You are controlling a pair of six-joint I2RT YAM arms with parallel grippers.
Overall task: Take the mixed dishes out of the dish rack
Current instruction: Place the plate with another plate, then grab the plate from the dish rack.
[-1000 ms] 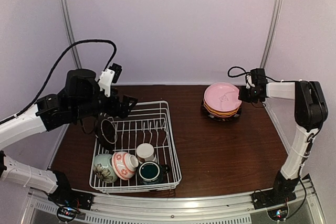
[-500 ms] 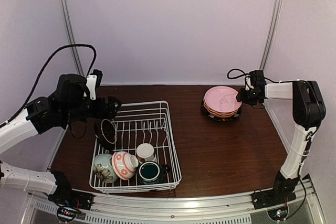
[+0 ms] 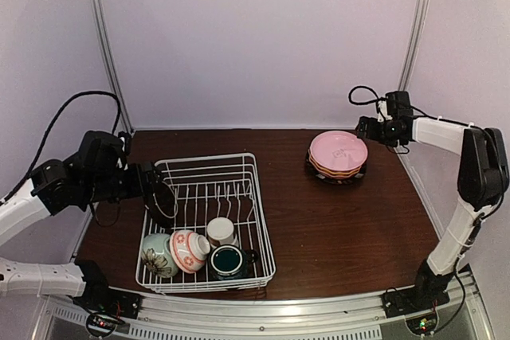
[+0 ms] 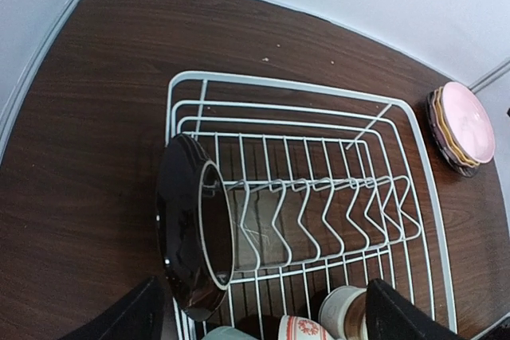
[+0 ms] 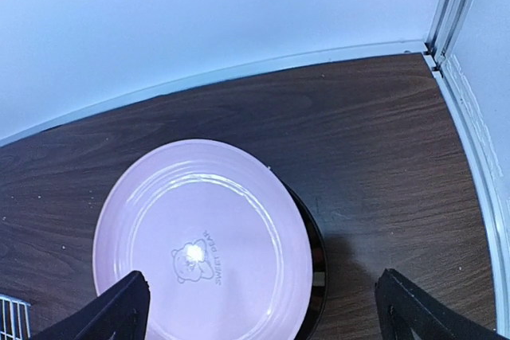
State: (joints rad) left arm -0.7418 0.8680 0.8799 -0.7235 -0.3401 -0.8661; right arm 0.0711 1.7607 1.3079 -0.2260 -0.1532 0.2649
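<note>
I will lower my left gripper onto the dark plate, to its near rim [image 4: 217, 276], with one fingertip on either side, and close it. The plate stands on edge and its rim is exposed.
The dish rack [image 3: 268, 238], a white wire basket, holds a dark plate [image 3: 162, 201] on edge at its left end. Along its near side sit a pale-green floral bowl [image 3: 156, 252], a pink-white bowl [image 3: 190, 249], a small white cup [image 3: 221, 231] and a teal mug [image 3: 227, 261]. My left gripper [image 3: 150, 183] hangs open just left of the dark plate [image 4: 195, 236], holding nothing. At the back right a pink plate [image 5: 203, 240] tops a stack of plates [image 3: 338, 157]. My right gripper [image 3: 368, 129] is open beside and above it, empty.
The rack's other upright plate tines [image 4: 319, 212] stand bare. A white frame post [image 3: 413, 33] and the side wall rise close behind the right arm. Bare dark wood tabletop [image 3: 335, 228] lies between the rack and the plate stack.
My right gripper has opened, let go of the pink plate on the stack and lifted back to the right. My left arm has swung left and down beside the dark plate.
</note>
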